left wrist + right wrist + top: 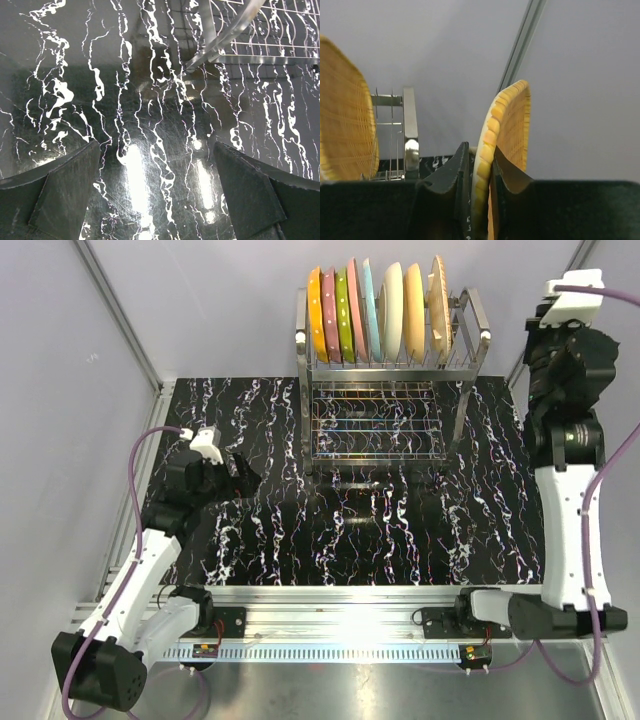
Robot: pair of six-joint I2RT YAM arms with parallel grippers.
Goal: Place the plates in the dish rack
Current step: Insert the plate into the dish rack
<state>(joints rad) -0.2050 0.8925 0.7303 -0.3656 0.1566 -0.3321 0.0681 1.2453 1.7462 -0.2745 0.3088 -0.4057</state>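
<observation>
The slot beside the racked tan plate is empty, so my right gripper will next go left in the top view and release the woven-look plate there.
Several plates stand on edge in the upper tier of the steel dish rack (pixel 302 350), running from dotted orange (pixel 318 315) on the left to tan (pixel 438 295) on the right. My right gripper (pixel 480 150) is shut on the rim of another tan woven-look plate (pixel 512 120) and holds it upright in the air. To its left are the racked tan plate (pixel 345 115) and a rack post (pixel 410 130). My right arm (pixel 565 370) is raised to the right of the rack. My left gripper (pixel 156 145) hangs open over the tabletop with nothing between its fingers, left of the rack (pixel 220 45).
The black marbled tabletop (pixel 300 530) stretches in front of the rack. The rack's lower wire tier (pixel 375 425) holds nothing that I can see. Grey walls close in at the back and sides, and a metal rail (pixel 330 620) runs along the near edge.
</observation>
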